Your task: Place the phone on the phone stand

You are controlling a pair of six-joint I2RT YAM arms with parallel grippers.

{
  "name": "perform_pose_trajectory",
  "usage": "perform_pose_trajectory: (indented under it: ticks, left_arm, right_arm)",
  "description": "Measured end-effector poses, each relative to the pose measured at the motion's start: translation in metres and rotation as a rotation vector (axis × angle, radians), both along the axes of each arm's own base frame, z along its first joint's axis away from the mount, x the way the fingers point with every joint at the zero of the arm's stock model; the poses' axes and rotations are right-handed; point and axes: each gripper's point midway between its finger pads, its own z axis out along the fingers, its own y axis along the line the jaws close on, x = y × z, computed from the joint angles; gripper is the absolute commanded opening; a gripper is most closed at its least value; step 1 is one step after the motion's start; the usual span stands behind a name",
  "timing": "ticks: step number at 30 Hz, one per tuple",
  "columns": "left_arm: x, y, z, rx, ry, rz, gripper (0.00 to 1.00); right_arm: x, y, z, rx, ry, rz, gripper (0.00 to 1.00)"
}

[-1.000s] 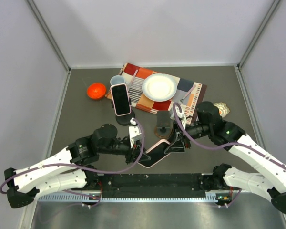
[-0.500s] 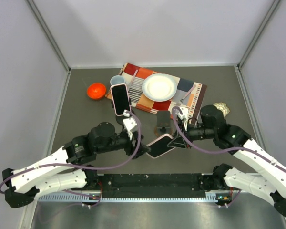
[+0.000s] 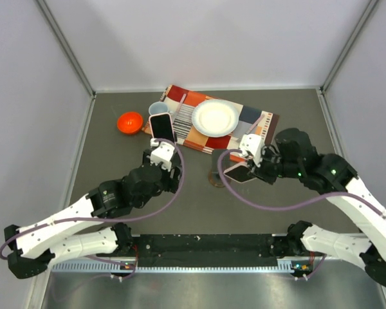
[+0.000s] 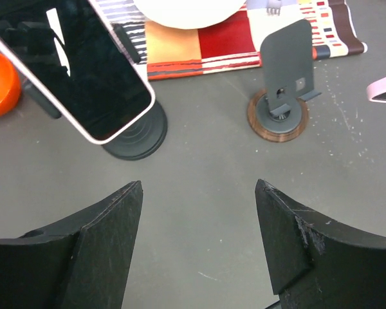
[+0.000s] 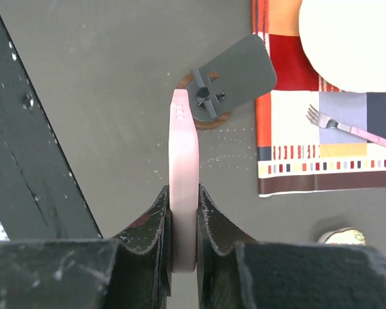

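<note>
The right gripper swings left in the top view next, turns, lowers the phone onto the stand's empty ledge and releases it, as that ledge lies below it that way.
A pink-cased phone (image 3: 235, 172) hangs off the table, seen edge-on (image 5: 183, 154) in the right wrist view. My right gripper (image 5: 183, 193) is shut on its lower end (image 3: 246, 171). Just left of and below the phone, the empty grey phone stand (image 3: 217, 176) rises from its round brown base (image 5: 235, 76). My left gripper (image 4: 199, 187) is open with nothing between its fingers. It hovers over bare table near a second phone (image 4: 77, 64), which leans on a black stand (image 3: 162, 127). The empty stand (image 4: 284, 64) lies ahead and to the right of that gripper.
A patterned placemat (image 3: 248, 122) at the back holds a white plate (image 3: 215, 118) and a fork (image 5: 347, 125). An orange bowl (image 3: 130, 121) and a blue cup (image 3: 157, 108) stand at the back left. A crumpled pale object (image 5: 338, 235) lies right of the mat.
The left gripper opened, let go of the pink phone and drew away toward the back left. The right gripper shut on the phone and carried it back, beside the empty stand.
</note>
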Motion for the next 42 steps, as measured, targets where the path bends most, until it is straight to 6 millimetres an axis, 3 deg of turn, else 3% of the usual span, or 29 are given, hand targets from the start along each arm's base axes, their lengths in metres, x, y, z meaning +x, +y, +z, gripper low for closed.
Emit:
perform_pose_trajectory:
  ticks: [5,13,18,28,42]
  left_arm:
    - [-0.006,0.029,-0.002,-0.033,-0.038,0.048,0.76]
    - [-0.014,0.064,0.007,-0.148,-0.101,0.129,0.76]
    - [-0.016,0.075,0.015,-0.206,-0.125,0.153,0.76]
    - [-0.017,0.075,0.010,-0.203,-0.119,0.155,0.76]
    - [-0.015,0.074,0.008,-0.183,-0.119,0.160,0.76]
  right_arm:
    - [0.016,0.015,-0.011,-0.154,0.040,0.128,0.00]
    - [0.060,0.043,-0.041,-0.367,0.103,0.250,0.00]
    - [0.062,0.041,-0.052,-0.436,0.113,0.325,0.00]
    - [0.082,0.058,-0.030,-0.445,0.042,0.390,0.00]
    - [0.090,0.067,-0.057,-0.496,0.108,0.440,0.00]
